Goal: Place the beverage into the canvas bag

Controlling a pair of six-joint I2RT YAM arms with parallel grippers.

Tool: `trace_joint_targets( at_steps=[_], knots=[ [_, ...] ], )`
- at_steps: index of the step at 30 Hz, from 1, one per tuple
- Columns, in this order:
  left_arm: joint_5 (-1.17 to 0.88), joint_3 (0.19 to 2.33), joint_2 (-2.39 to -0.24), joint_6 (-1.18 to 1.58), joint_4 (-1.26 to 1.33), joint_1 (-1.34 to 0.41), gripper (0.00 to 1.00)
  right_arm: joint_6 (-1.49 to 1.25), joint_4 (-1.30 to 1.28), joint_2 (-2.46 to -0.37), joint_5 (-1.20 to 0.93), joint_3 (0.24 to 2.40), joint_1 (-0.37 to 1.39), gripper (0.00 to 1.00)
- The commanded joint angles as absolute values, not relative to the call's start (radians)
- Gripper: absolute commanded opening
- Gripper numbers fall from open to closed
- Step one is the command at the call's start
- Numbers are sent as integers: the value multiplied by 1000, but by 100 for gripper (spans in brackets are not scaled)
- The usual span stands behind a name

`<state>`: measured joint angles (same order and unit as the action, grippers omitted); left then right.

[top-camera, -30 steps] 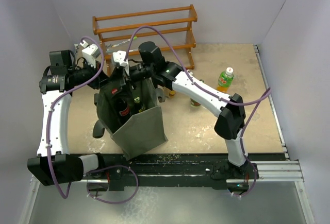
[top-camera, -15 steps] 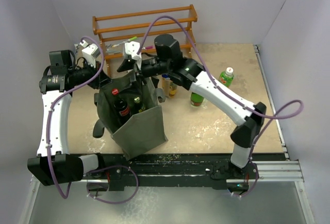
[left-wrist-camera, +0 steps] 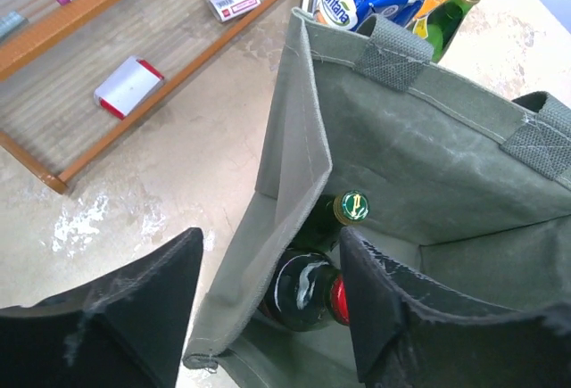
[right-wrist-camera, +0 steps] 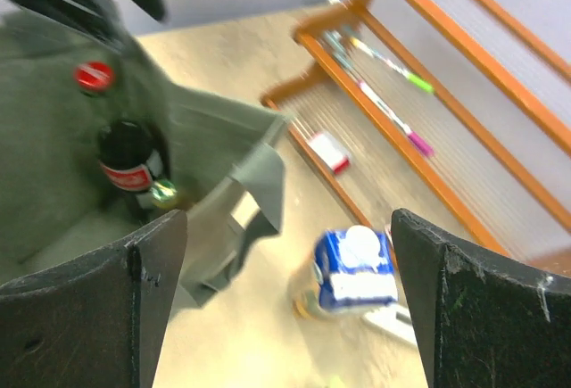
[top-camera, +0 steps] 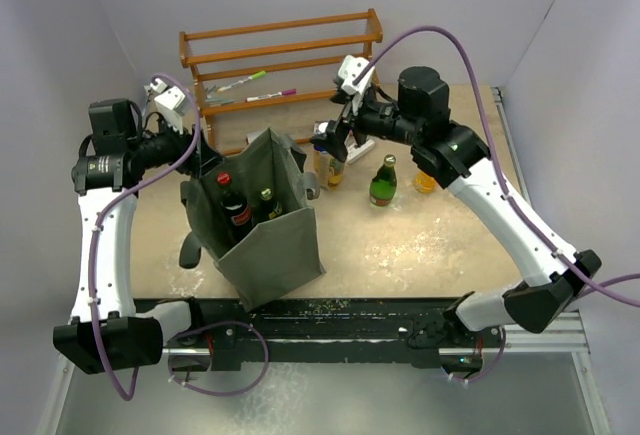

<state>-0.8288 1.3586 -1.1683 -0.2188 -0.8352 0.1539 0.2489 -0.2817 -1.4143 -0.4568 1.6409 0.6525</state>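
Observation:
The carton's white cap faces up. So next I will tilt my right gripper straight down and lower its open fingers around the blue carton's top (right-wrist-camera: 356, 263).
The canvas bag (top-camera: 275, 240) stands open near the table's front left. Inside it are a dark cola bottle with a red cap (top-camera: 231, 201) (left-wrist-camera: 308, 292) and a green bottle with a green-and-gold cap (top-camera: 266, 201) (left-wrist-camera: 354, 206). My left gripper (top-camera: 197, 151) (left-wrist-camera: 268, 247) is open, its fingers (left-wrist-camera: 134, 317) straddling the bag's side wall (left-wrist-camera: 290, 183) without pinching it. My right gripper (top-camera: 335, 141) (right-wrist-camera: 287, 227) is open and empty, hanging above a blue carton (right-wrist-camera: 352, 268) (top-camera: 322, 147) just right of the bag.
A wooden rack (top-camera: 285, 60) with markers and small packs stands at the back. On the table right of the bag stand a green glass bottle (top-camera: 383, 182) and an orange drink (top-camera: 427, 183), half hidden by the right arm. White walls close in both sides.
My right gripper came up out of the bag and swung right over the blue carton, opening wider. The left gripper opened and let go of the bag's rim.

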Motion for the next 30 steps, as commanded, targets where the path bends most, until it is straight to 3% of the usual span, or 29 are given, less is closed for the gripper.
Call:
trace_joint_targets(
  at_steps=[1,11,30],
  knots=[
    [-849,1353,-1127,-210,-774,147,69,225,-301,-1389,-301,1585,592,98],
    [-861,1345,-1107,-182,-742,147,75,243,-325,-1494,-194,1536,564,100],
    [-870,1313,-1088,-184,-719,147,78,336,-376,-1763,-178,1674,553,100]
  ],
)
